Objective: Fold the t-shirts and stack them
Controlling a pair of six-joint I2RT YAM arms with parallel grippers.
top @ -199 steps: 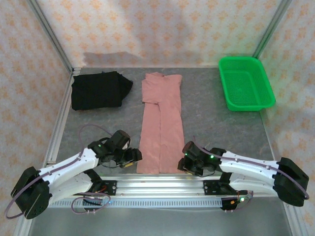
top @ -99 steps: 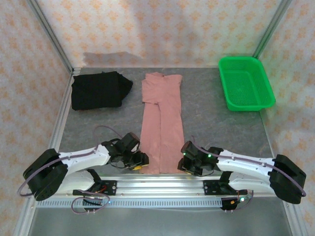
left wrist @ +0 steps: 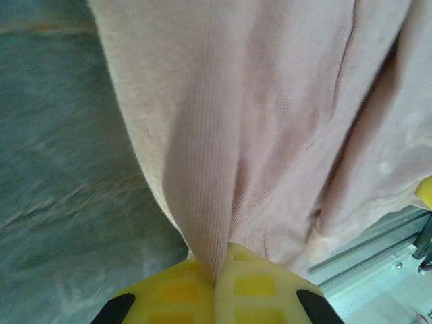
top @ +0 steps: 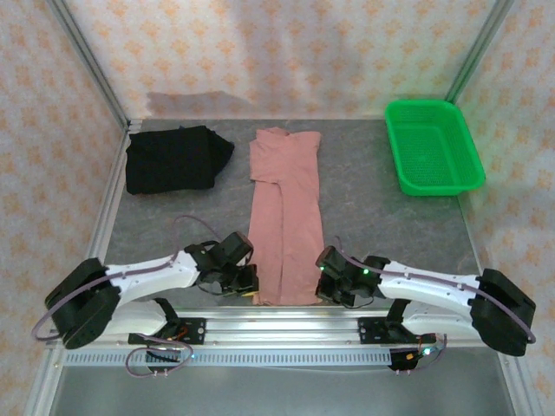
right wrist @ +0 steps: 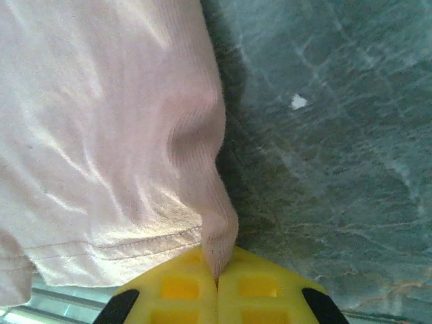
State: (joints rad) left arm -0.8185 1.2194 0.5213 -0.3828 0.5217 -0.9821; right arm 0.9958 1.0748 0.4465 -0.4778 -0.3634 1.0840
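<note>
My right gripper lifts the hem corner next, carries it outward and down onto the shirt's middle, and lets it go, as the strip lies unfolded lengthwise.
The salmon-pink t-shirt lies folded into a long narrow strip down the middle of the table, collar at the far end. My left gripper is shut on its near left hem corner; a ridge of pink cloth is pinched between the yellow fingers. My right gripper is shut on the near right hem corner, a fold of the pink shirt caught between its yellow fingers. The black t-shirt lies folded at the far left.
A green mesh basket stands at the far right. Metal frame posts and patterned walls close the table on three sides. The aluminium rail runs along the near edge just in front of the hem.
Both grippers moved inward onto the pink shirt's near hem corners and shut on the cloth; the left arm swung right and stretched lower along the table.
</note>
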